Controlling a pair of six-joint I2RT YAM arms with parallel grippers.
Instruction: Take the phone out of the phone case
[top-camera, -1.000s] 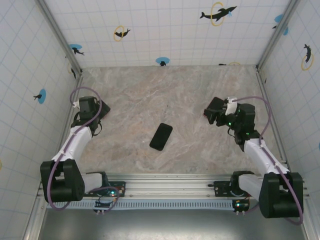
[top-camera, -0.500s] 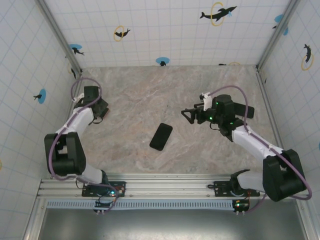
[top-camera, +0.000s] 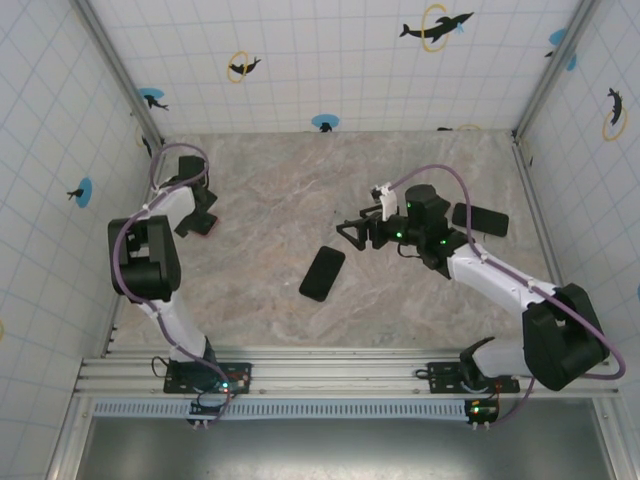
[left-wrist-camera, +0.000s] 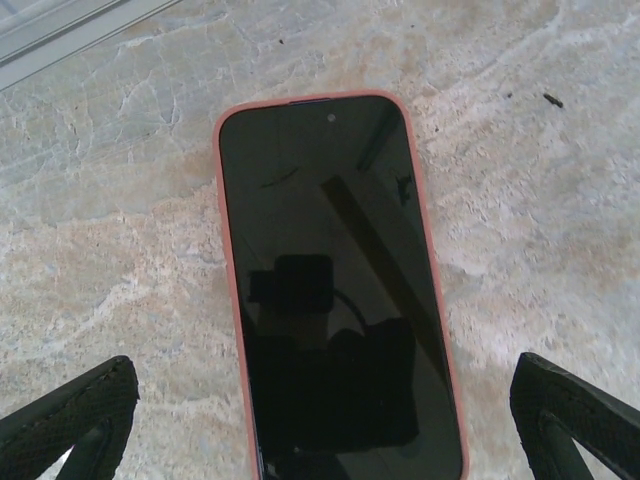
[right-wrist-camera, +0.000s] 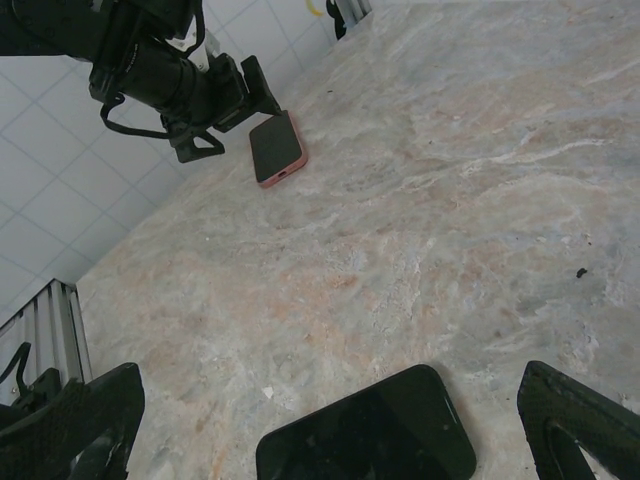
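The phone between my open fingers has bare table on either side, so my left gripper needs to go down around the pink phone case's long sides and close on them.
A phone in a pink phone case lies screen up on the marble table. My left gripper hovers over it, open, with one black finger on each side of the phone's near end and nothing gripped. In the top view the pink case peeks out under the left gripper at the far left. The right wrist view shows that same phone far off beside the left gripper. My right gripper stands open above mid-table, just beyond a black phone, whose far end lies between its fingers.
Another black phone lies flat at the right, behind the right arm. Tiled walls close in the table on the left, back and right. An aluminium rail runs along the near edge.
The left gripper came down near the left wall and now sits over the pink-cased phone. The right gripper travelled left toward the middle black phone, uncovering the black phone at the right.
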